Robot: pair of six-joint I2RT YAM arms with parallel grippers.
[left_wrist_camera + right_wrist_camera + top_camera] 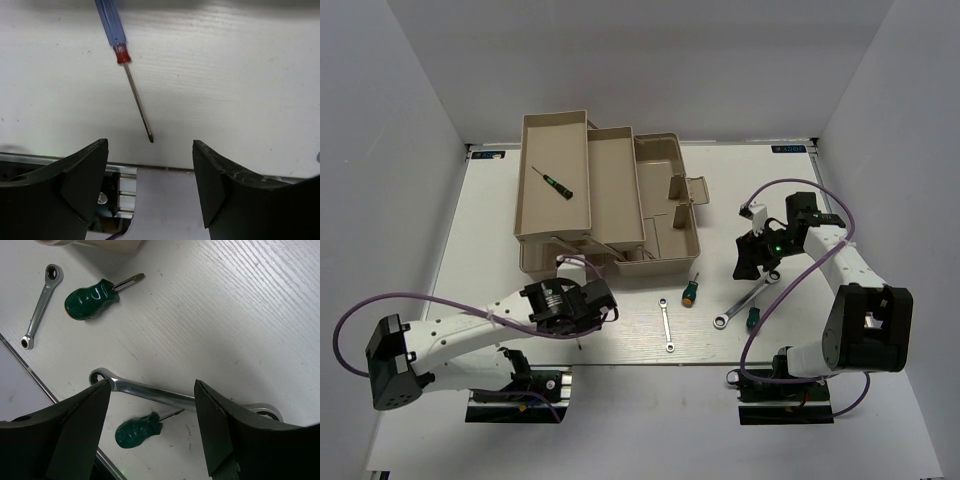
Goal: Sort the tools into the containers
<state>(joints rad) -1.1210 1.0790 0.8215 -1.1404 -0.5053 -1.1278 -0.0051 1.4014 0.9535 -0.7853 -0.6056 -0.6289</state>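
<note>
Next, my left gripper moves down, turning slightly, onto the blue handle (117, 37) beside the red collar, because the screwdriver lies at a slant to its open fingers.
My left gripper (592, 305) is open and empty, just in front of the beige toolbox (660, 235). In the left wrist view its fingertips (97, 155) stand apart above the table, and the blue-red screwdriver (116, 35) lies ahead, tip toward them. A black-green screwdriver (552, 183) lies in the left tray (545, 225). My right gripper (760, 255) is open above the longer wrench (155, 395), with one stubby green screwdriver (137, 430) beneath. The other stubby screwdriver (92, 300) and the short wrench (40, 305) lie further left.
The toolbox stands open at the back centre with a second tray (615, 195) spread beside the left one. The loose tools lie in a row (691, 291) between the box and the arm bases. White walls close in the table on three sides.
</note>
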